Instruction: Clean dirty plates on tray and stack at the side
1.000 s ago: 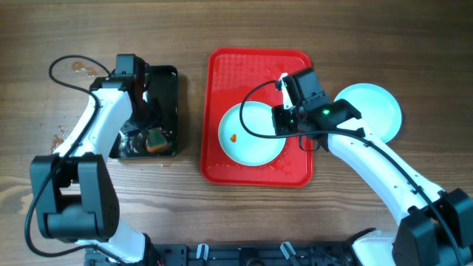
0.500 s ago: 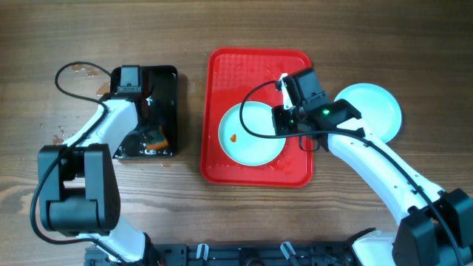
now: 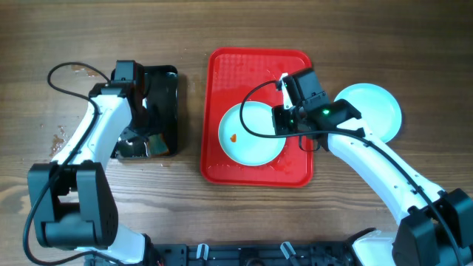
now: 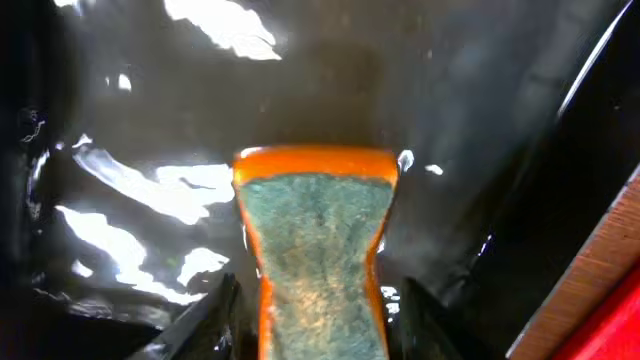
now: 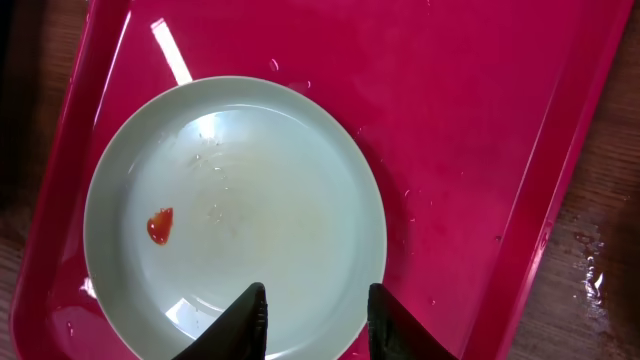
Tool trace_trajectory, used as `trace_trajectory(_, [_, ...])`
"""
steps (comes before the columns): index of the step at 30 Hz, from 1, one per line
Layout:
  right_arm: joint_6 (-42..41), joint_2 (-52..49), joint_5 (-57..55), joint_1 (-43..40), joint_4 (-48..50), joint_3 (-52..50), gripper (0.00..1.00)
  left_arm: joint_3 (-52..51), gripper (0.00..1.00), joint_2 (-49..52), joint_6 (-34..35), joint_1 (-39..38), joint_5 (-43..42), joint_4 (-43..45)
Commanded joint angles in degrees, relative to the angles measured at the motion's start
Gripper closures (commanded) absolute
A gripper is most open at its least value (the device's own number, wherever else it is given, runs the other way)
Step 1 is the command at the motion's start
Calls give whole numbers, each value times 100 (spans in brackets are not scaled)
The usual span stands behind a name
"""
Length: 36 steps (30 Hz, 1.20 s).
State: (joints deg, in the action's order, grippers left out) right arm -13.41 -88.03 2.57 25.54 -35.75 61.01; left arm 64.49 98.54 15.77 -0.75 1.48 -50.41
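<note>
My left gripper should go further down onto the orange sponge in the black tray point(image 4: 319, 286) and close across its sides, because the open fingers are already on both sides of it.
A pale blue plate point(image 3: 247, 137) lies on the red tray point(image 3: 251, 63), with an orange-red smear point(image 5: 160, 226) left of its middle. My right gripper point(image 5: 320, 325) hovers open over that plate's point(image 5: 235, 210) right rim, nothing between its fingers. Another pale blue plate point(image 3: 373, 107) rests on the table right of the tray. My left gripper point(image 4: 318, 325) is over the black tray point(image 3: 166, 81). Its fingers point(image 4: 215, 320) stand open above an orange sponge with a green scouring face point(image 4: 315, 250), thin dark gaps showing at both sides.
The black tray holds glinting water point(image 4: 150, 190) around the sponge. Wet drops and small stains point(image 3: 63, 137) mark the wood left of the black tray. The right arm point(image 3: 369, 162) crosses the table between the red tray and the side plate.
The left arm has swung over the black tray, and the sponge still shows below its gripper, as it did earlier. The right arm and both plates have not moved.
</note>
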Motion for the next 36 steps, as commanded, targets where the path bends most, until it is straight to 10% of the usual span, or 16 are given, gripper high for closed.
trace_trajectory(1, [-70,68,48,-7,17,92,66,-612,60,-17,164,-22,-271,511])
trace_trajectory(7, [-7,66,46,-7,33,92,65,-1462,96,48,162,-20,-271,1552])
trace_trajectory(21, [129,-577,-203,-201,120,59,62,837,96,-321,-210,-46,-317,-120])
trace_trajectory(36, [-63,-1928,1093,-619,179,15,79,903,96,-313,745,-1423,-1604,404])
